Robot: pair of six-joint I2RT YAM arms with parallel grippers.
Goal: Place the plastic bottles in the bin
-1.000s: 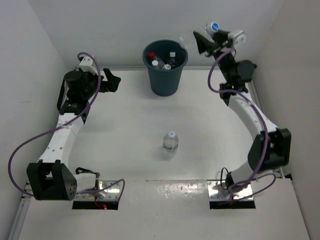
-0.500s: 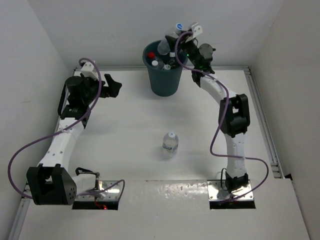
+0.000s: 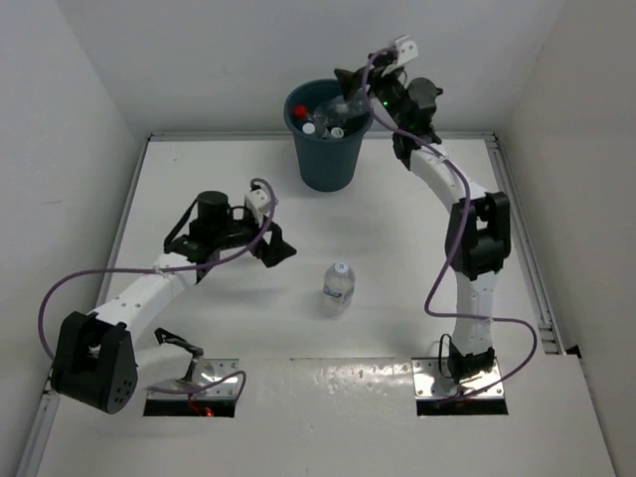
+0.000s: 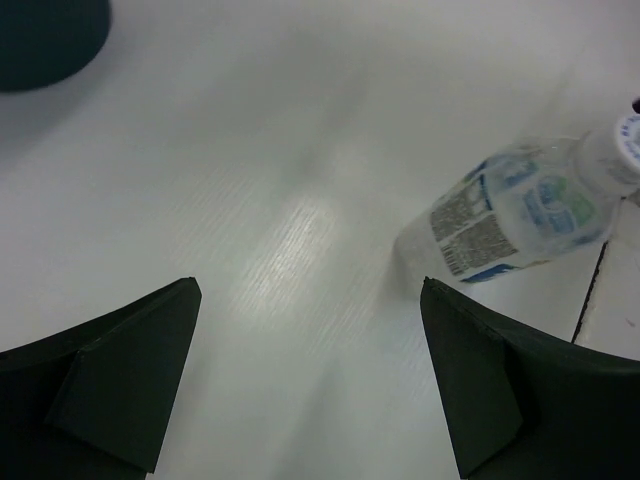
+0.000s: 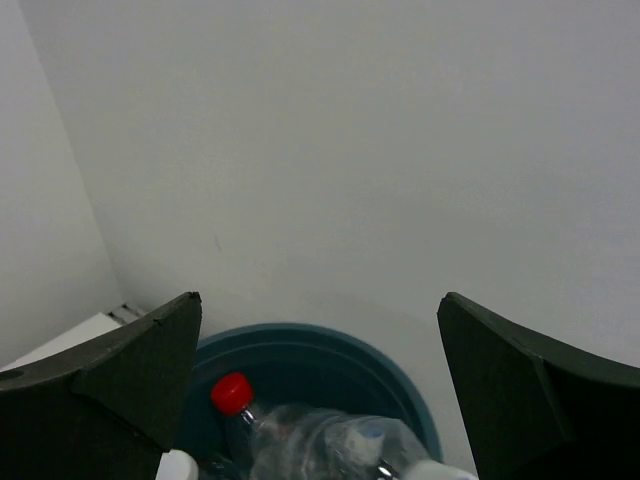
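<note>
I need to move my left gripper's open fingers back and toward the right in the top view next, around the bottle's upper body (image 3: 339, 282) (image 4: 558, 200), because the bottle is outside them.
One clear plastic bottle (image 3: 339, 285) with a blue and green label stands upright on the table's middle. In the left wrist view this bottle (image 4: 520, 215) is ahead and to the right of my open left gripper (image 4: 310, 290), outside the fingers. My left gripper (image 3: 282, 245) sits just left of it, empty. The dark teal bin (image 3: 328, 164) stands at the back and holds several bottles (image 3: 330, 117), one red-capped (image 5: 232, 393). My right gripper (image 3: 350, 83) hovers open over the bin's right rim (image 5: 300, 335), with a clear bottle (image 5: 340, 445) lying in the bin below it.
White walls close in behind the bin and along both sides. The bin's edge (image 4: 45, 40) shows at the top left of the left wrist view. Metal mounting plates (image 3: 194, 376) hold the arm bases at the near edge.
My right gripper has opened over the bin and the blue-capped bottle it held now lies inside. My left arm has swung from the far left toward the standing bottle.
</note>
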